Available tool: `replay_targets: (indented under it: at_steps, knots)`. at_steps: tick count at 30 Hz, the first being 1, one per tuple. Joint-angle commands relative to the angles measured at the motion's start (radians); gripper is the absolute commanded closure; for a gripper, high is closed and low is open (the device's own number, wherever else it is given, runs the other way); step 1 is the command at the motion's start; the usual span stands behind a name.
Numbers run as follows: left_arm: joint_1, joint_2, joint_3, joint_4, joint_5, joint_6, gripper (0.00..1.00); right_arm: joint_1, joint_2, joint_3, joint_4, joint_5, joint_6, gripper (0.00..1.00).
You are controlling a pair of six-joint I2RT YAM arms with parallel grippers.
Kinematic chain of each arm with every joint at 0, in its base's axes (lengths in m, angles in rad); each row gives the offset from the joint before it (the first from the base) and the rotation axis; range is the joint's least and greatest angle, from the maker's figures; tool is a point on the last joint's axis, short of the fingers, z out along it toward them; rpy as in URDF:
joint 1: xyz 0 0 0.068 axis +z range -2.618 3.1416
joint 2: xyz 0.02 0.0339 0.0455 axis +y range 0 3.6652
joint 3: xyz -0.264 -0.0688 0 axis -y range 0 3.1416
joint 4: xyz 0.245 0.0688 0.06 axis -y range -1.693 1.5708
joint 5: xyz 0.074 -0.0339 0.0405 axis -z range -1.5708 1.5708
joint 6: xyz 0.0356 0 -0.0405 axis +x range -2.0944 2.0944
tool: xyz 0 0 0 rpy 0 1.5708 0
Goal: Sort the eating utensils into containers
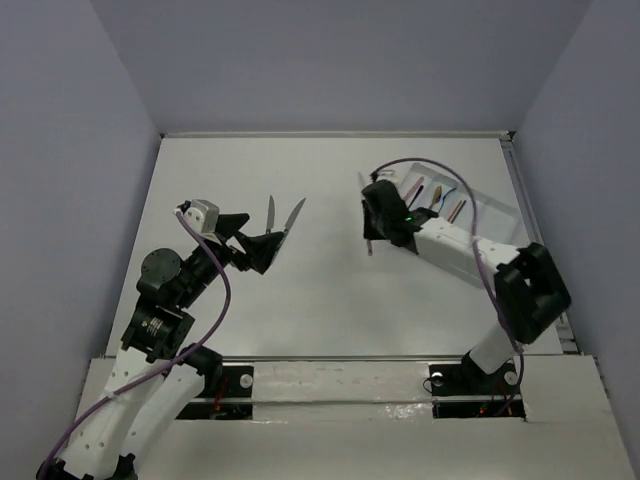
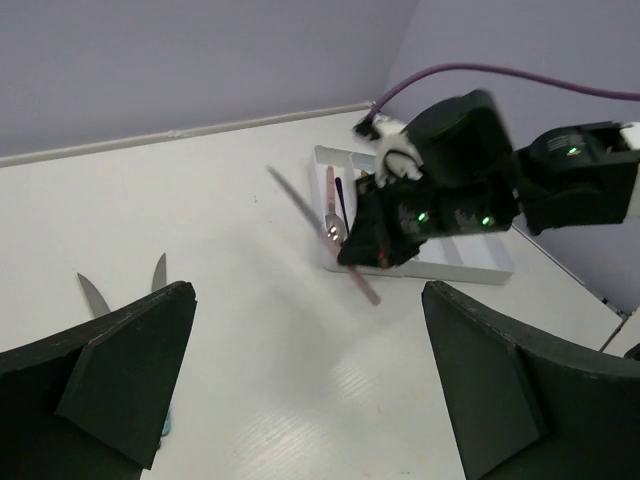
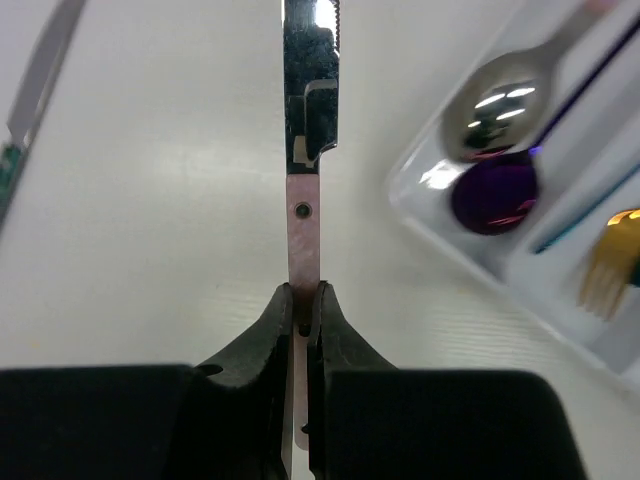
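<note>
The knife in my right gripper should go to the right in the top view next, over the tray's empty end section [image 1: 498,222]. Then I should lower it and let it go.
My right gripper [image 3: 303,300] is shut on the pinkish handle of a silver knife [image 3: 310,60] and holds it off the table, just left of the white divided tray [image 3: 425,172]. The tray holds a silver spoon [image 3: 500,105], a purple spoon [image 3: 492,190] and a gold fork [image 3: 610,270]. In the top view the right gripper [image 1: 375,225] sits at the near left end of the tray [image 1: 490,205]. My left gripper [image 1: 262,250] is open and empty, just short of two silver knives [image 1: 270,213] [image 1: 293,215] lying on the table.
The left wrist view shows both table knives [image 2: 92,295] [image 2: 159,272] by my left finger [image 2: 130,380], and the right gripper [image 2: 400,215] with its knife [image 2: 362,285] before the tray [image 2: 480,265]. Both table knives lie left of the held one. Grey walls enclose the table.
</note>
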Motion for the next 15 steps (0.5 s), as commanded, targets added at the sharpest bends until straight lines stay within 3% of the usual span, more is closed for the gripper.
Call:
replay_targets:
  at_steps: [1, 7, 11, 15]
  knots:
    - [-0.022, -0.03, 0.027, 0.049, -0.009, -0.005, 0.01, -0.231, -0.292, -0.15, 0.142, 0.05, 0.085, 1.0]
    - [-0.074, -0.076, 0.032, 0.046, -0.019, -0.003, 0.01, -0.566, -0.565, -0.334, 0.09, 0.006, 0.077, 1.0]
    - [-0.1, -0.106, 0.038, 0.042, -0.026, 0.0, 0.01, -0.754, -0.577, -0.39, 0.069, -0.132, 0.039, 1.0]
    - [-0.135, -0.124, 0.039, 0.031, -0.045, 0.009, 0.01, -0.828, -0.521, -0.391, 0.067, -0.166, 0.004, 1.0]
